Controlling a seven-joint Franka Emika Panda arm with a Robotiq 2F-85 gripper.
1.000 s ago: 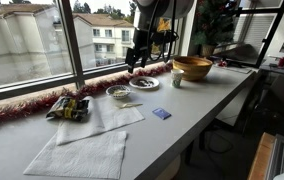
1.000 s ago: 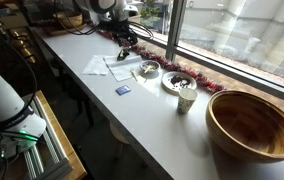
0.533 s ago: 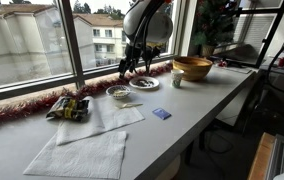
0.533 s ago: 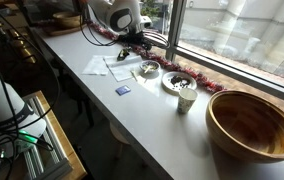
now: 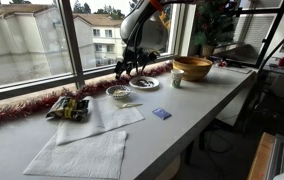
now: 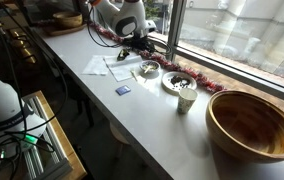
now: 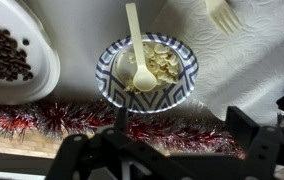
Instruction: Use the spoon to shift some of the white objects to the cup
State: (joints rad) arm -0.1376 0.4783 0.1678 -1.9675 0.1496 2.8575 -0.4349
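The spoon's handle lies off-center between my open fingers, so next I need to lower my gripper toward the plate side and onto the handle.
The white objects (image 7: 160,66) are whitish bits heaped in a small blue-patterned dish (image 7: 110,88). A white plastic spoon (image 7: 136,50) lies with its bowl in the dish and its handle pointing away over the rim. My gripper (image 7: 179,120) is open and empty, hovering above the red tinsel just beside the dish. In both exterior views the gripper (image 5: 128,68) (image 6: 142,42) hangs above the dish (image 5: 118,92) (image 6: 149,70). The small pale cup (image 5: 177,80) (image 6: 186,97) stands beyond the round plate, out of the wrist view.
A round plate (image 7: 44,75) (image 5: 144,82) with dark bits lies next to the dish. A big wooden bowl (image 5: 192,67) (image 6: 254,122) stands past the cup. White napkins (image 5: 107,118), a fork (image 7: 220,12), a blue card (image 5: 161,114), a snack packet (image 5: 69,107) and tinsel (image 7: 72,118) along the window.
The arm has come down and moved from above the plate toward the patterned dish. The gripper stays open. Nothing on the table has moved.
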